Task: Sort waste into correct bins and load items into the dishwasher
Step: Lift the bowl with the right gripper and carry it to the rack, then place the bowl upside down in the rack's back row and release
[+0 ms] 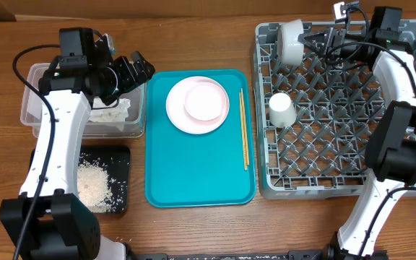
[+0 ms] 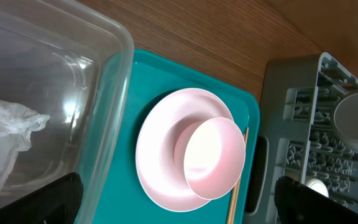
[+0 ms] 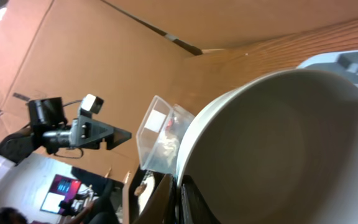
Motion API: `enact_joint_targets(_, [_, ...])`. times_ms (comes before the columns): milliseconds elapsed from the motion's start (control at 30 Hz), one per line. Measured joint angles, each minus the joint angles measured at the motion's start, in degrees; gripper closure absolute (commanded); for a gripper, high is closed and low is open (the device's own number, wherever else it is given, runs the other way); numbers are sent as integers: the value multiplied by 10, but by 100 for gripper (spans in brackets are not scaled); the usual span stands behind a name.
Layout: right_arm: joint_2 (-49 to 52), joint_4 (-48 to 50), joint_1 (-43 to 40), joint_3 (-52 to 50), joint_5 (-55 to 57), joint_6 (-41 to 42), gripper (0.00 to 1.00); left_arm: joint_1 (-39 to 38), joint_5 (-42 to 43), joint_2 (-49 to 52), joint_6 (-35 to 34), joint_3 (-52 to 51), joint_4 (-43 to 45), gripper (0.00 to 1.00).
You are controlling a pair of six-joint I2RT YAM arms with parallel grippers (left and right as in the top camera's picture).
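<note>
The right gripper lowers a little toward the pegs beyond the white cup next and lets go of the bowl's rim, since the bowl is already over the rack's corner.
On the teal tray (image 1: pixel 193 180) sits the pink plate (image 1: pixel 177 108) with the pink bowl (image 1: pixel 203 100) on it, and the chopsticks (image 1: pixel 243 130) lie along the tray's right side. My left gripper (image 1: pixel 143 71) hangs open over the right end of the clear bin (image 1: pixel 31 101), which holds white tissue (image 1: pixel 110 113). In the left wrist view the plate (image 2: pixel 157 155) and bowl (image 2: pixel 213 158) lie ahead of the open gripper (image 2: pixel 179 214). My right gripper (image 1: pixel 313 40) is shut on the rim of the white bowl (image 1: pixel 291 42), which stands on edge in the dishwasher rack (image 1: pixel 345 173). That bowl (image 3: pixel 278 137) fills the lower right of the right wrist view. A white cup (image 1: pixel 282 110) lies in the rack.
The black bin (image 1: pixel 121 162) at the front left holds loose rice (image 1: pixel 92 184). The rack's upright pegs surround the cup and bowl. Bare wooden table lies behind the teal tray and in front of it.
</note>
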Motion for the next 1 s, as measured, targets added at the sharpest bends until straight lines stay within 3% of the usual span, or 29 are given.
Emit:
enact_joint_targets(833, [-1,-97,-32,6,109,16,92,0,0,0,0,0,0,0])
enact_joint_targets(1000, [-1,-130,-69,6,141,17,75,0,0,0,0,0,0,0])
